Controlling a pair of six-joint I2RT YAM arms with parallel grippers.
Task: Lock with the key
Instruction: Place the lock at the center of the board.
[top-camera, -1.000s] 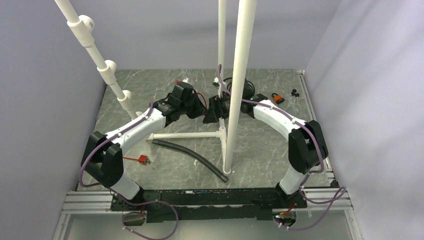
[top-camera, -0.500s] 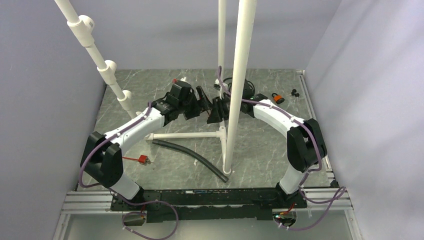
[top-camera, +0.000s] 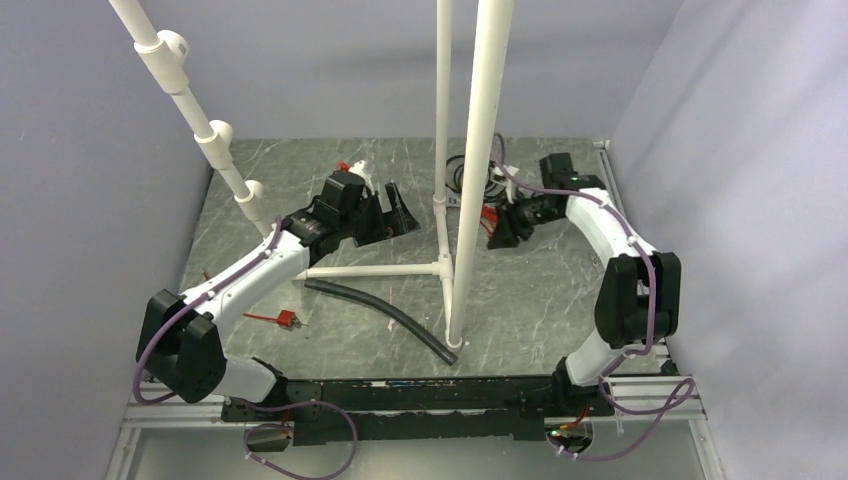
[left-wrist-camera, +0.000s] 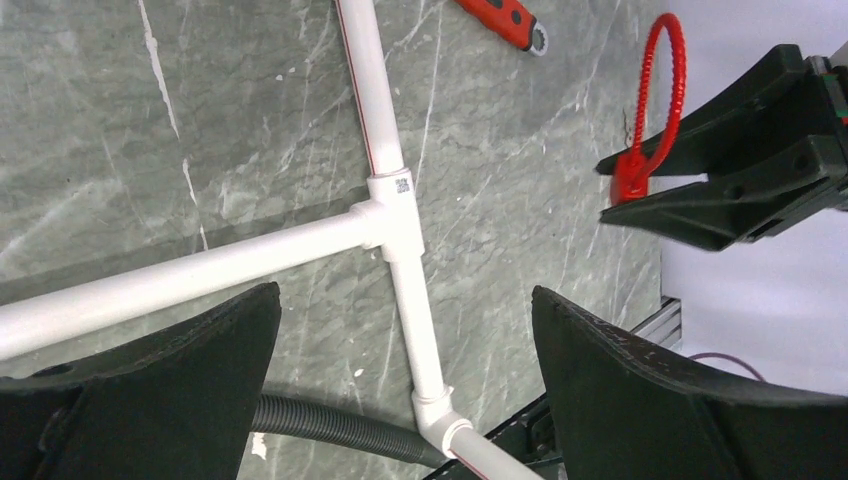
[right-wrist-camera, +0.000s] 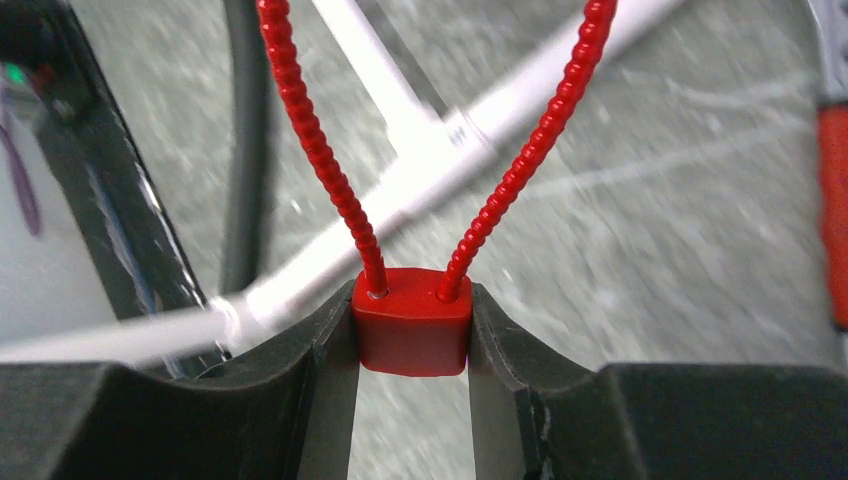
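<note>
My right gripper brings the lock (top-camera: 487, 214) down to the right in the top view next, away from the white post, and releases it on the grey table.
A red lock with a beaded red cable loop (right-wrist-camera: 411, 332) sits pinched by its small body between my right gripper's (right-wrist-camera: 411, 318) fingers; the gripper is shut on it. From above, the right gripper (top-camera: 495, 232) holds the lock (top-camera: 487, 214) just right of the tall white post. The left wrist view shows that gripper (left-wrist-camera: 640, 196) and the lock (left-wrist-camera: 632, 176), loop pointing up. My left gripper (top-camera: 396, 211) hangs wide open left of the post, nothing between its fingers (left-wrist-camera: 405, 300). Keys show at near left in the top view.
A white pipe frame (top-camera: 380, 270) lies on the grey marbled table, with tall uprights (top-camera: 480, 150) between the arms. A black corrugated hose (top-camera: 380, 312) lies in front of it. A second red cable lock (top-camera: 283, 319) rests near left, and a red-handled tool (left-wrist-camera: 500, 14) farther back.
The left gripper opened, let go of the red lock and drew back left. The right gripper closed on the lock and carried it right, away from the post.
</note>
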